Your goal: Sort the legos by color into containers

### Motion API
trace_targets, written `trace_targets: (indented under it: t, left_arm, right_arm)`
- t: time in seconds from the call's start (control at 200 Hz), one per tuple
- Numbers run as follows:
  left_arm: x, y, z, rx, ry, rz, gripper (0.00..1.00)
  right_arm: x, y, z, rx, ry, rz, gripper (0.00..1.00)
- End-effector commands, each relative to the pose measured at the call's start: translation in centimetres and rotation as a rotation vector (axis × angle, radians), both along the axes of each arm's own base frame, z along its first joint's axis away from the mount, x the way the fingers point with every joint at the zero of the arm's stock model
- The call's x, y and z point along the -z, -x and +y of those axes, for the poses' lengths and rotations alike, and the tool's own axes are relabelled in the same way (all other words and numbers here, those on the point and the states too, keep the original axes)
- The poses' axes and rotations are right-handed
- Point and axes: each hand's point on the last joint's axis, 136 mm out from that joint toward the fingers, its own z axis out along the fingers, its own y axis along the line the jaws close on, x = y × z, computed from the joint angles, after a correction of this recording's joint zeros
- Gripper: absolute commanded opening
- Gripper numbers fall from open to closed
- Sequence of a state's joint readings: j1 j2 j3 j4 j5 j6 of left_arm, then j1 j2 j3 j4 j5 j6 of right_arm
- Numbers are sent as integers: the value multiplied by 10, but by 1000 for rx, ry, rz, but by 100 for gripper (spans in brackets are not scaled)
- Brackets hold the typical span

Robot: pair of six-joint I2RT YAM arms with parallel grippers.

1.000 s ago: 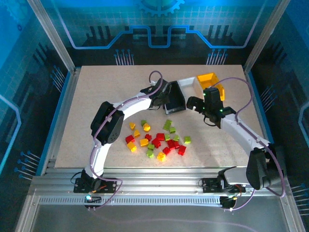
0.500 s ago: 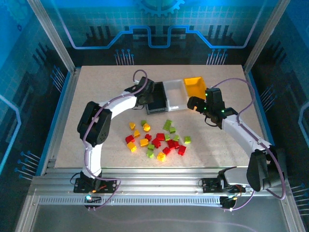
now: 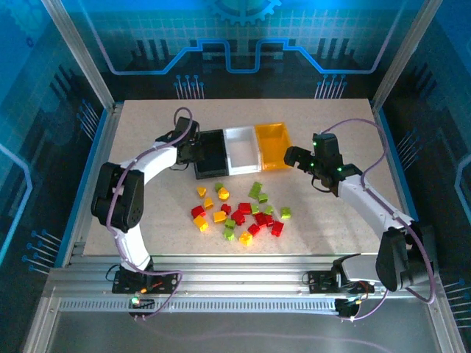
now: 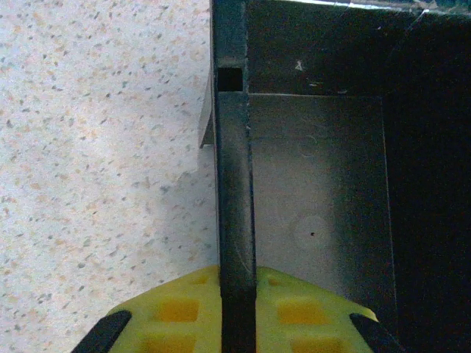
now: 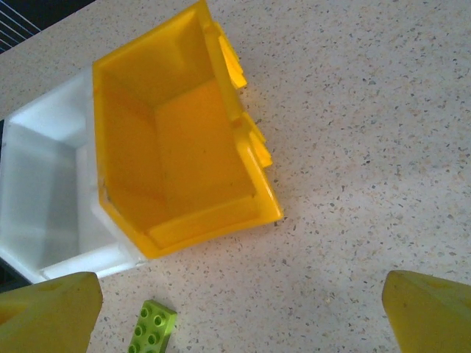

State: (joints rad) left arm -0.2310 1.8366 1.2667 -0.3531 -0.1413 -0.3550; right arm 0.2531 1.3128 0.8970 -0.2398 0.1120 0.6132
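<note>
My left gripper drags the black bin's side sideways over the bare tabletop next, away from my right gripper. It then releases it, since the row of bins stands crooked.
Three containers stand in a row at mid-table: a black bin (image 3: 211, 153), a white bin (image 3: 243, 149) and a yellow bin (image 3: 271, 145), all with nothing inside. My left gripper (image 3: 193, 152) is shut on the black bin's left wall (image 4: 235, 213), one yellow pad (image 4: 173, 312) on each side of it. My right gripper (image 3: 293, 158) hovers open just right of the yellow bin (image 5: 176, 147), holding nothing. The legos (image 3: 239, 212), red, yellow-orange and lime green, lie scattered in front of the bins. One green lego (image 5: 152, 328) lies near the white bin (image 5: 44, 184).
The speckled tabletop (image 3: 147, 198) is bare left of the lego pile and behind the bins. Blue-lit frame rails (image 3: 88, 169) border the table's sides.
The left arm has swung left, dragging the black bin with the white and yellow bins alongside; the row now lies straight and further left. The right gripper has barely moved and stays open.
</note>
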Motion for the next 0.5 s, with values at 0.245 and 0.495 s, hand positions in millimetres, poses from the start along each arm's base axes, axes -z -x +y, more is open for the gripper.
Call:
trace_targets:
  t: [0.245, 0.495]
  left_arm:
    - [-2, 4, 19, 107, 61, -11, 0]
    - [-4, -2, 25, 130, 78, -11, 0]
  right_arm:
    - [-6, 1, -2, -16, -3, -25, 99]
    - [-6, 2, -1, -19, -10, -23, 99]
